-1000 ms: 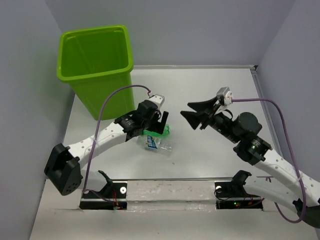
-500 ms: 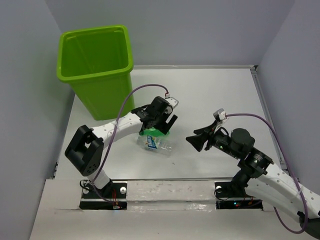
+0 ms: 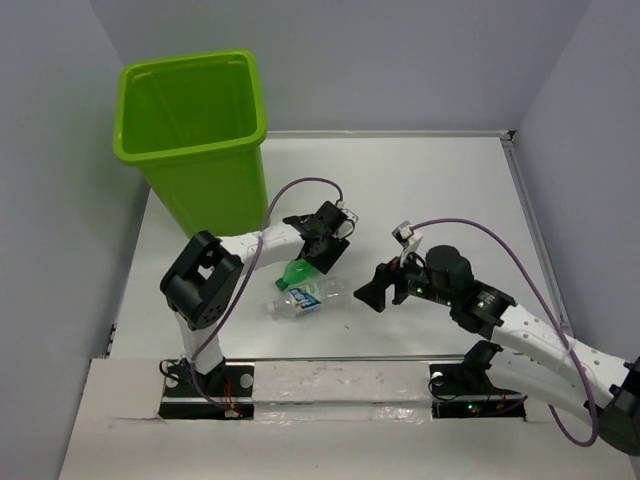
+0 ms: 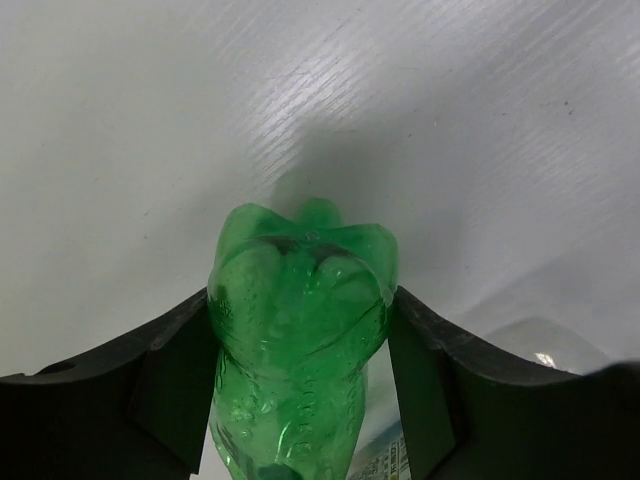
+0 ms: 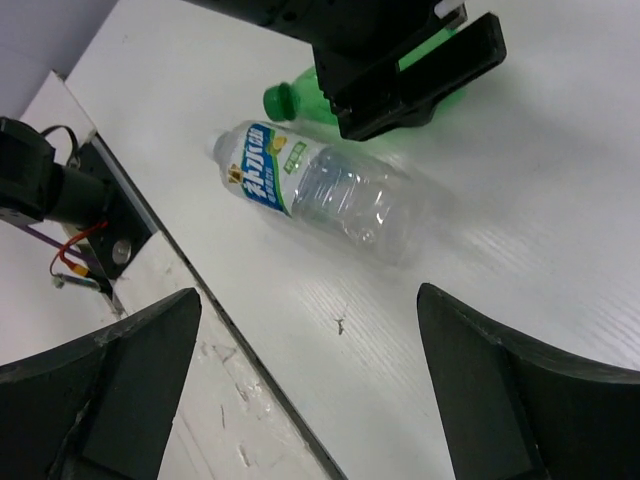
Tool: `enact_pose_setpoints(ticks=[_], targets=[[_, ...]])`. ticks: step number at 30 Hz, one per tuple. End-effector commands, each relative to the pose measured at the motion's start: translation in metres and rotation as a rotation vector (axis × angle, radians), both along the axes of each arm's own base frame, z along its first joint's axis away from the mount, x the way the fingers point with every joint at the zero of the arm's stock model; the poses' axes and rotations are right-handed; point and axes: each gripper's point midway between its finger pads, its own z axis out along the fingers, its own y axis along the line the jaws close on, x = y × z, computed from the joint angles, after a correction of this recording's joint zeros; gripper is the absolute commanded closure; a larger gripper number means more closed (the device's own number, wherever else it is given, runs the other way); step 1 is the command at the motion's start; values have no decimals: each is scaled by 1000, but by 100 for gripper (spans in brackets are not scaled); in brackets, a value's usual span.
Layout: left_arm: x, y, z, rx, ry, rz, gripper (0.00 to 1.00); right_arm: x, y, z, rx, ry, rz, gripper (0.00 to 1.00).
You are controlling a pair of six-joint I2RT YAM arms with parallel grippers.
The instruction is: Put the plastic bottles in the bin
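Observation:
The bin stands outward and to the left of my left gripper in the top view, so next I raise my left gripper over the bin's opening (image 3: 190,106) to release the green bottle (image 3: 297,272).
A green plastic bottle (image 3: 297,272) lies on the white table, its cap pointing left and slightly to the front. My left gripper (image 3: 323,254) is shut on its body; in the left wrist view both black fingers (image 4: 170,385) press the green bottle (image 4: 300,330). Just in front of it lies a clear plastic bottle (image 3: 306,298) with a green-and-blue label, also seen in the right wrist view (image 5: 325,188). My right gripper (image 3: 373,290) hangs open to the right of the clear bottle, nothing between its fingers (image 5: 510,385). The lime-green bin (image 3: 195,135) stands upright at the back left.
The table's near edge and a black rail (image 3: 340,360) run just in front of the clear bottle. Grey walls close in the left, back and right sides. Cables loop over both arms.
My left gripper has closed on the green bottle, and its arm has folded. The right gripper has opened and swung down and left toward the clear bottle, which has shifted slightly.

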Motion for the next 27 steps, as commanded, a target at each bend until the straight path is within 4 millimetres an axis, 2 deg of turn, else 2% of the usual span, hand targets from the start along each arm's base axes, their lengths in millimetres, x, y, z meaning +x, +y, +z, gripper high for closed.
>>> enact_pose_setpoints(ticks=[1, 3, 4, 6, 9, 11, 12, 13, 15, 16, 17, 18, 19, 20, 21, 22, 24, 26, 27], targets=[[11, -3, 38, -36, -82, 12, 51, 4, 12, -9, -15, 8, 49, 5], [14, -5, 53, -66, -115, 25, 57, 6, 16, -12, -21, 16, 56, 5], [18, -5, 70, -96, -152, 39, 63, 7, 18, -18, -33, 29, 65, 5], [27, -9, 101, -148, -216, 64, 67, 11, 22, -17, -26, 19, 62, 5], [42, -7, 172, -258, -361, 135, 66, 21, 24, -24, -41, 73, 0, 5], [47, -7, 231, -377, -453, 193, 66, 29, 25, -29, -31, 144, -97, 4], [47, -5, 250, -416, -486, 213, 66, 35, 23, -33, -23, 178, -162, 4], [45, -1, 280, -475, -534, 229, 66, 40, 21, -36, -18, 196, -224, 4], [46, 10, 331, -579, -627, 304, 66, 33, 31, -43, 50, 285, -260, 3], [42, 19, 362, -655, -690, 330, 66, 31, 34, -45, 71, 304, -275, 3], [41, 28, 382, -699, -735, 358, 66, 29, 37, -47, 91, 312, -291, 2], [38, 49, 414, -768, -821, 427, 65, 24, 45, -51, 101, 337, -313, 1], [38, 62, 428, -786, -866, 473, 65, 15, 56, -47, 117, 357, -300, 1], [38, 76, 440, -801, -903, 514, 65, 17, 55, -52, 105, 356, -315, 0], [37, 90, 455, -823, -943, 559, 65, 11, 66, -53, 106, 378, -305, 0], [40, 112, 467, -831, -990, 620, 65, 9, 70, -54, 108, 384, -306, 0], [41, 138, 485, -862, -1039, 686, 65, 7, 81, -52, 129, 408, -295, 0], [46, 159, 496, -887, -1071, 739, 65, 9, 87, -67, 96, 429, -304, 0], [50, 178, 499, -877, -1102, 785, 65, 12, 89, -70, 89, 430, -313, 0]])
